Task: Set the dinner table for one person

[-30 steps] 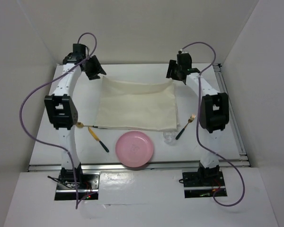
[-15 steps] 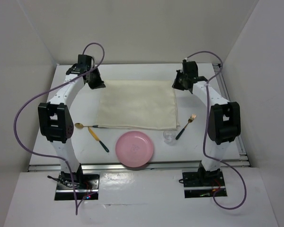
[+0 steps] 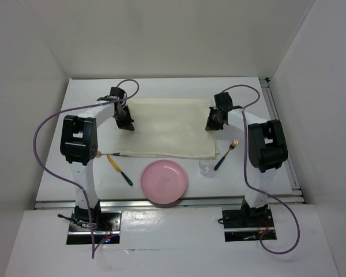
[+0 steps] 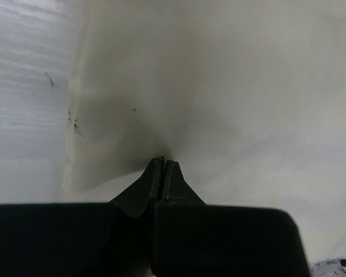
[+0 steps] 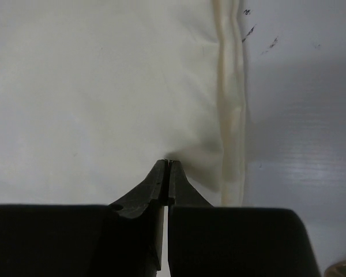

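My left gripper should next slide outward with its fingers on the cloth (image 3: 131,128) (image 4: 164,157), pull it along and then let go of it, because the cloth's near hem is over part of the spoon's handle.
A cream cloth (image 3: 167,127) lies flat on the white dinner table (image 3: 277,184). My left gripper (image 3: 127,122) is shut, its tips down on the cloth just inside the left hem; the left wrist view shows the closed jaws (image 4: 163,160) against the fabric (image 4: 248,86) with nothing between them. On the other side my right gripper (image 3: 211,122) is also shut, just inside the right hem. The right wrist view has its closed tips (image 5: 169,162) on the cloth (image 5: 92,86), next to the folded hem (image 5: 230,115).
A pink plate (image 3: 164,182) sits at the near edge in front of the cloth. A gold spoon (image 3: 106,154) and a gold, black-handled utensil (image 3: 120,170) lie near left. A gold fork (image 3: 226,153) and a small clear glass (image 3: 206,167) lie near right.
The cloth's raised far corners dropped flat. Both grippers closed, then came down and toward me from the far corners to the cloth's side edges.
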Controlling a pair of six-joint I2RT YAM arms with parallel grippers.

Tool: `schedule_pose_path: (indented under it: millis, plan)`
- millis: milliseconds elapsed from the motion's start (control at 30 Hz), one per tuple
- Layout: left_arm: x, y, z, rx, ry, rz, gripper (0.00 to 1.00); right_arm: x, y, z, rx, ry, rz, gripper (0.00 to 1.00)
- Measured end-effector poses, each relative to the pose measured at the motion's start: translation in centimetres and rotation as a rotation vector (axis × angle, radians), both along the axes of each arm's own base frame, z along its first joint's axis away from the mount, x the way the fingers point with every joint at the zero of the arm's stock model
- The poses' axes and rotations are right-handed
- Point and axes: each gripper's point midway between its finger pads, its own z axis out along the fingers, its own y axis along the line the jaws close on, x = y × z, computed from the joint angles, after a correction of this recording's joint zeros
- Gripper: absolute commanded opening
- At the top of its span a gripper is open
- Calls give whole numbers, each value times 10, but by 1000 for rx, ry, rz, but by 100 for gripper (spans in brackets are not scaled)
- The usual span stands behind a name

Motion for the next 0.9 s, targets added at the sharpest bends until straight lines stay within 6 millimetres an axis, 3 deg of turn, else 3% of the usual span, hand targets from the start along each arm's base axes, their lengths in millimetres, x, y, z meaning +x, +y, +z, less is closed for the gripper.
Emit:
schedule_pose_path:
  millis: [133, 367, 533, 567, 633, 667, 700, 733, 800, 900]
  plan:
    - [12, -8, 2, 4, -22, -12, 0, 13, -5, -19, -39, 28, -38, 0]
    - [44, -24, 3, -13, -51, -35, 0, 47, -12, -18, -82, -3, -123, 0]
    - [46, -26, 4, -8, -51, -40, 0, 53, -15, -16, -99, -1, -143, 0]
    - [45, -26, 4, -3, -47, -40, 6, 52, -15, -16, -99, 5, -142, 0]
    - [44, -26, 6, 11, -39, -38, 31, 49, -15, -12, -96, 10, -138, 23]
    - [45, -24, 9, 21, -41, -33, 62, 47, -14, -7, -90, 11, -135, 38]
    - [45, -22, 12, 35, -49, -35, 77, 45, -13, 1, -81, 1, -132, 52]
    - [45, -21, 16, 50, -55, -30, 84, 42, -13, 15, -71, -22, -126, 67]
    - [43, -17, 31, 91, -80, -18, 88, 34, -14, 49, -59, -83, -119, 72]
    - [43, -10, 70, 129, -157, 5, 88, 17, -19, 113, -41, -213, -124, 73]
